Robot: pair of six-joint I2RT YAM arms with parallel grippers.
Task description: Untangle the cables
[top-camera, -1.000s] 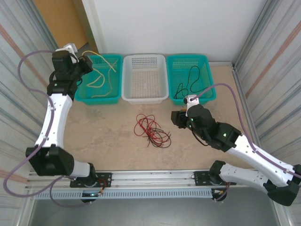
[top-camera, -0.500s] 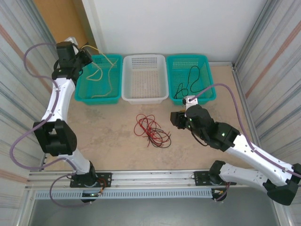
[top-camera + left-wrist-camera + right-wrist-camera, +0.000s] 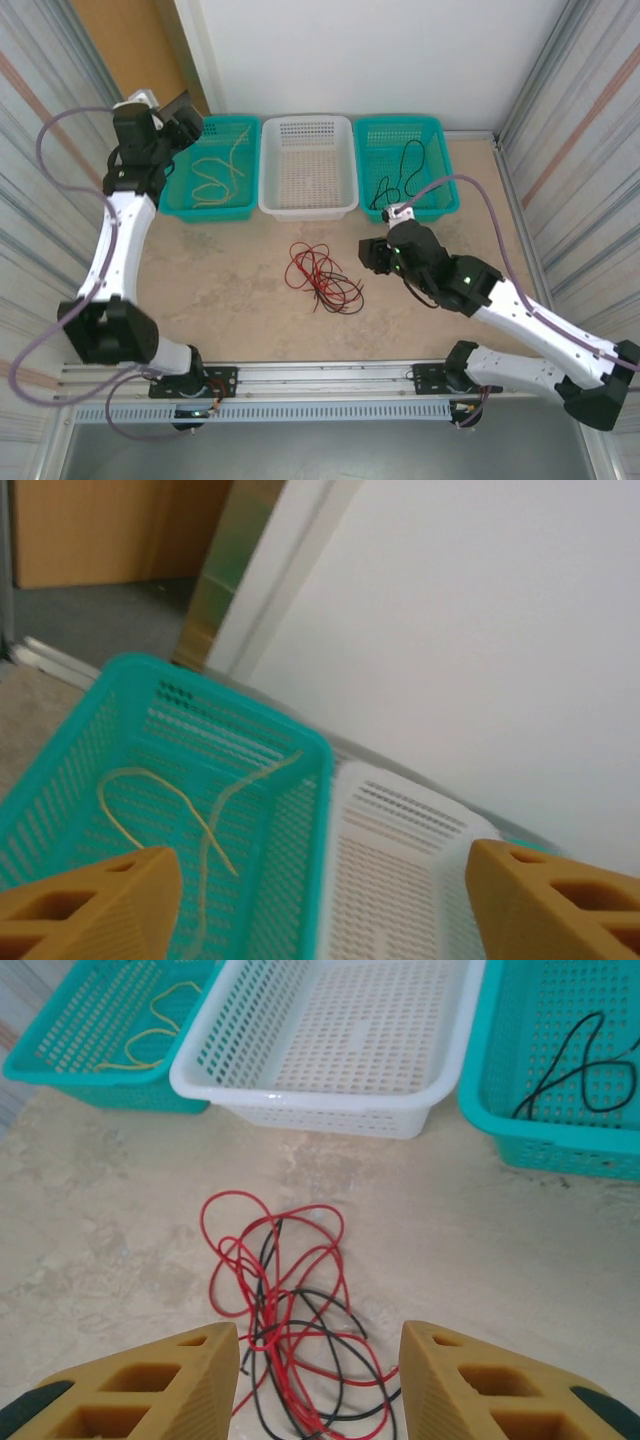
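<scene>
The red loops at the tangle's far end (image 3: pixel 306 263) (image 3: pixel 258 1268) lie mostly clear of black, below and beside my right gripper, so I will bring it across and down onto them.
A tangle of red and black cables (image 3: pixel 322 277) lies on the table in front of the white basket, and in the right wrist view this tangle (image 3: pixel 270 1330) sits just ahead of and between the fingers. My right gripper (image 3: pixel 372 255) (image 3: pixel 320 1385) hovers open beside it, holding nothing. A yellow cable (image 3: pixel 212 180) (image 3: pixel 208 828) lies loose in the left teal basket (image 3: pixel 205 212). My left gripper (image 3: pixel 185 125) (image 3: pixel 320 910) is raised over that basket's far left corner, open and empty. A black cable (image 3: pixel 398 178) (image 3: pixel 560 1065) rests in the right teal basket (image 3: pixel 420 212).
A white basket (image 3: pixel 308 208) (image 3: pixel 300 1100) stands between the two teal ones along the back wall. Striped curtains close in both sides. The arm bases and a rail run along the near edge.
My left gripper has opened and the yellow cable it held up has dropped into the left teal basket. The right arm has barely shifted.
</scene>
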